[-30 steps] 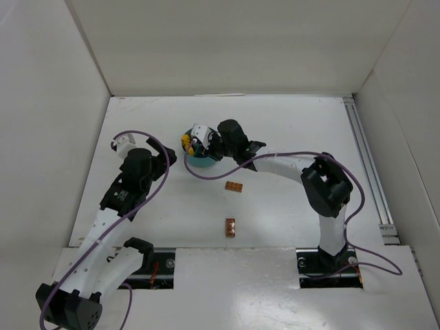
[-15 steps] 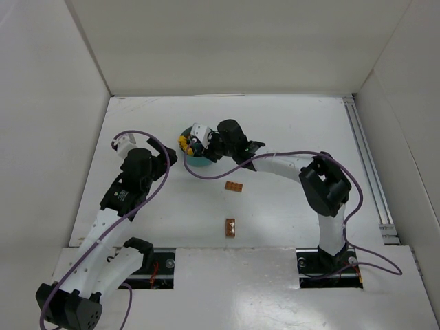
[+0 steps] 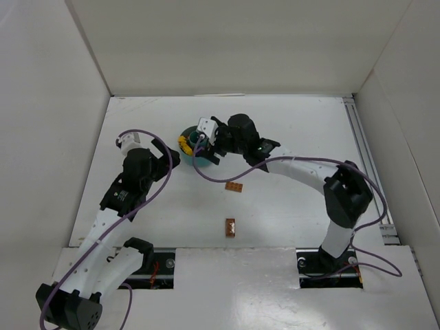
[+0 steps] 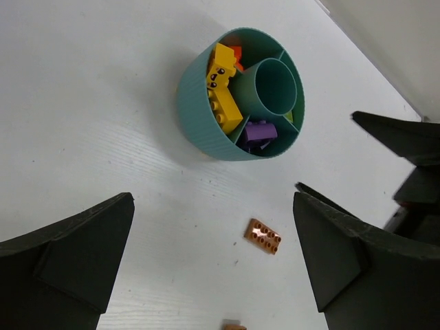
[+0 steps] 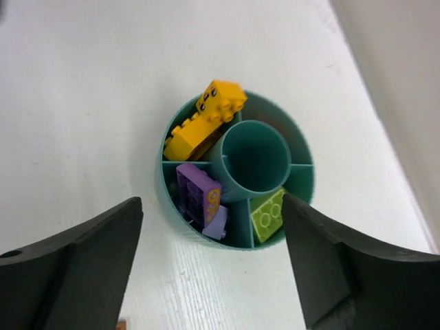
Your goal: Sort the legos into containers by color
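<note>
My left gripper moves back, to the right in the top view, down onto the brown lego nearer the bases, outside the dish [image 5: 165, 199] next.
The teal dish [image 5: 165, 199] sits under my right gripper [image 5: 212, 206], which is open with nothing between its fingers. Its ring sections hold yellow legos [image 5: 206, 120], purple legos [image 5: 199, 192] and a lime green lego [image 5: 268, 214]; the centre well looks bare. In the left wrist view the dish [image 4: 196, 103] also shows an orange-red lego [image 4: 236, 55]. My left gripper [image 4: 213, 206] stands open over the table, short of the dish. A flat brown lego [image 4: 262, 236] lies on the table and another brown lego [image 3: 230, 227] lies nearer the bases.
White walls close in the table at the back and both sides. In the top view my right gripper [image 3: 199, 148] covers part of the dish [image 3: 187, 134], with my left gripper [image 3: 167, 152] just left of it. A rail [image 3: 368, 165] runs along the right edge.
My right gripper has opened over the dish and drawn back a little to the right, its elbow swinging right. The left arm has barely moved.
</note>
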`<state>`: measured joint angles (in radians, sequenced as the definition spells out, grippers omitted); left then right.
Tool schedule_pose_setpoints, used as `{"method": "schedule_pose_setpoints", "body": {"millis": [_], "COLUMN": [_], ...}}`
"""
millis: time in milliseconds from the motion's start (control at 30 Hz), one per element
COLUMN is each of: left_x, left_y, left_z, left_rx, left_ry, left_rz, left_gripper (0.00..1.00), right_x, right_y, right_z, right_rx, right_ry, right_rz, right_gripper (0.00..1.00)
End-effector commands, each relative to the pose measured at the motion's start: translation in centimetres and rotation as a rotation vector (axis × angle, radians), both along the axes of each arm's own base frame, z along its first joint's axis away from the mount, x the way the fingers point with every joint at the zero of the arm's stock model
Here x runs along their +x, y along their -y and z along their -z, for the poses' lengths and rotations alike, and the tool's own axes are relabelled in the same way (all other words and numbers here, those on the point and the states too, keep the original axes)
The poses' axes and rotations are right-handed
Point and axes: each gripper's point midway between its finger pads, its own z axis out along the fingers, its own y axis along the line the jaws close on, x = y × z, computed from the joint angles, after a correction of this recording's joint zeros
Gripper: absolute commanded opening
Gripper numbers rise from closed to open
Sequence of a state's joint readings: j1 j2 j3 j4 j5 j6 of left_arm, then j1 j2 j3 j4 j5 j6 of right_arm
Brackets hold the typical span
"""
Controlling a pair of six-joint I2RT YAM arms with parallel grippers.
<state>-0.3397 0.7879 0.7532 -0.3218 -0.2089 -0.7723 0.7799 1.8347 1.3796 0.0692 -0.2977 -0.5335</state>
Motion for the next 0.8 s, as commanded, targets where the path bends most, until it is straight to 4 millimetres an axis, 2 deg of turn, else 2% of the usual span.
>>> {"method": "schedule_pose_setpoints", "body": {"millis": [0, 67, 133, 200, 233, 300, 333, 433, 467, 533, 600, 633, 667, 767], "left_x": [0.1, -0.3, -0.4, -0.9, -1.0, -1.8, -1.9, -4.0, -4.3, -5.6, -6.2, -7.6, -8.2, -10.9], "left_y": [1.0, 2.3, 3.6, 5.1, 5.8, 7.6, 8.5, 11.6, 12.4, 14.2, 15.7, 17.1, 17.8, 19.2], "left_z": [-2.5, -2.8, -2.8, -2.4, -1.9, -1.3, -0.5, 0.9, 1.9, 3.0, 4.3, 4.8, 5.1, 7.5], "left_rx": [0.017, 0.012, -0.003, -0.006, -0.003, -0.020, -0.023, 0.011, 0.024, 0.039, 0.069, 0.091, 0.096, 0.137], "left_ry": [0.086, 0.098, 0.099, 0.085, 0.065, 0.037, 0.008, -0.035, -0.068, -0.104, -0.137, -0.146, -0.149, -0.247], "left_rz": [0.094, 0.186, 0.263, 0.318, 0.341, 0.388, 0.408, 0.540, 0.569, 0.626, 0.668, 0.736, 0.764, 0.807], "left_gripper": [1.00, 1.00, 1.00, 0.99, 0.99, 0.97, 0.97, 0.96, 0.97, 0.97, 0.96, 0.96, 0.96, 0.91], "right_x": [-2.1, -1.6, -2.4, -1.8, -2.6, -2.6, -3.7, -4.9, -5.7, -6.4, -7.2, -7.8, -8.0, -8.7], "right_y": [1.0, 3.1, 5.6, 8.7, 10.6, 13.8, 15.4, 19.0, 19.7, 21.7, 22.9, 23.3, 23.8, 24.8], "right_z": [-7.0, -7.7, -8.1, -7.9, -7.6, -7.0, -7.0, -5.8, -6.5, -5.6, -5.8, -4.8, -4.8, -3.9], "right_rx": [0.118, 0.135, 0.165, 0.189, 0.195, 0.191, 0.192, 0.135, 0.143, 0.102, 0.097, 0.067, 0.064, 0.036], "right_ry": [0.084, 0.075, 0.039, 0.002, -0.006, -0.021, -0.013, -0.031, -0.020, -0.045, -0.045, -0.062, -0.065, -0.084], "right_rz": [-0.028, 0.034, 0.078, 0.172, 0.208, 0.301, 0.325, 0.432, 0.441, 0.493, 0.514, 0.512, 0.522, 0.529], "right_gripper": [0.89, 0.95, 0.96, 0.96, 0.96, 0.96, 0.96, 0.96, 0.96, 0.96, 0.96, 0.96, 0.96, 0.96]}}
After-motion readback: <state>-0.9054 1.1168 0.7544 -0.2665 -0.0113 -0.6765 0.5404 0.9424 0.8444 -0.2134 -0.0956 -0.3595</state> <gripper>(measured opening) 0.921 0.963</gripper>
